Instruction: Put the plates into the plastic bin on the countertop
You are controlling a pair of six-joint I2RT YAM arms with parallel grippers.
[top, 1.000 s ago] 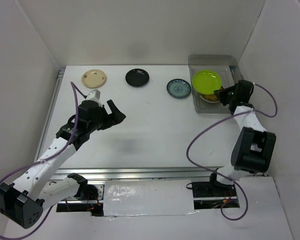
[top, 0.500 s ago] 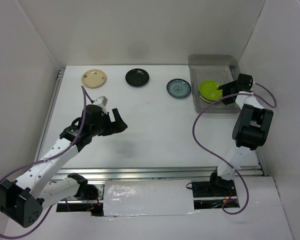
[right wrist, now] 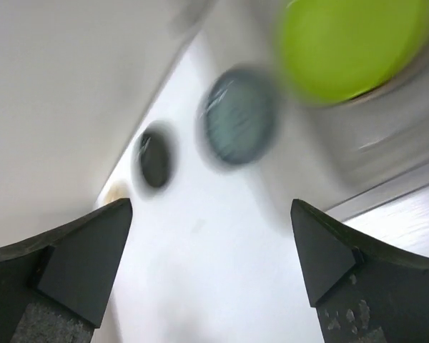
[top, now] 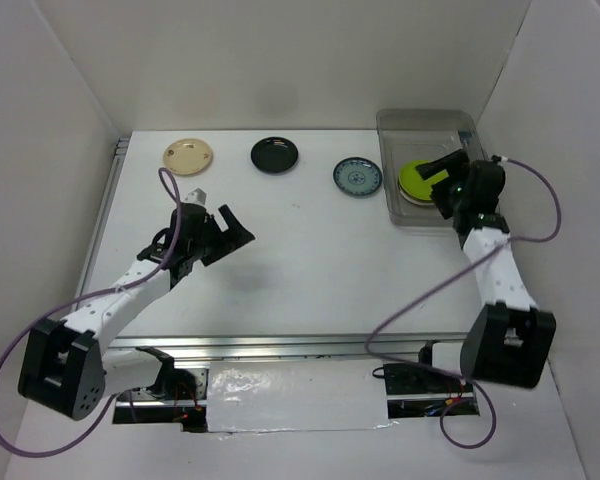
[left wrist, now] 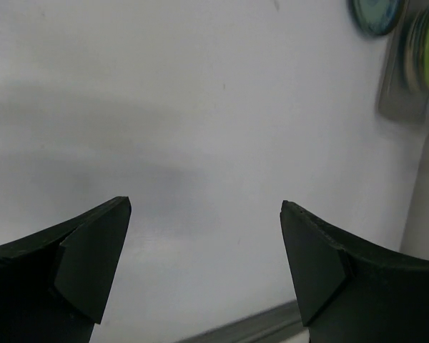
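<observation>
My left gripper is to move outward and down next and close on the black plate's edge by the cream plate (right wrist: 114, 191). The black plate is still outside the bin.
A lime green plate (top: 414, 179) lies on top of a stack inside the plastic bin (top: 427, 122) at the back right of the countertop (top: 310, 270). My right gripper (top: 438, 185) hovers open at the bin's near right side, apart from the plate, with nothing between its fingers (right wrist: 86, 261). The right wrist view shows the lime plate (right wrist: 347, 43), a blue-patterned plate (right wrist: 239, 118), a black plate (right wrist: 155, 161) and a sliver of a cream plate (right wrist: 114, 191), all blurred. The cream (top: 188, 156), black (top: 275, 154) and blue-patterned (top: 357, 177) plates lie in a row along the back. My left gripper (top: 232, 238) is open above the bare left middle.
White walls close in the countertop on three sides, and a metal rail (top: 280, 345) runs along its near edge. Purple cables loop from both arms. The left wrist view catches the blue-patterned plate (left wrist: 375, 14) and the bin (left wrist: 400, 93) at its upper right.
My right gripper has opened and let the lime green plate drop flat onto the stack in the bin, then drawn back slightly. The left arm has shifted a little toward the back.
</observation>
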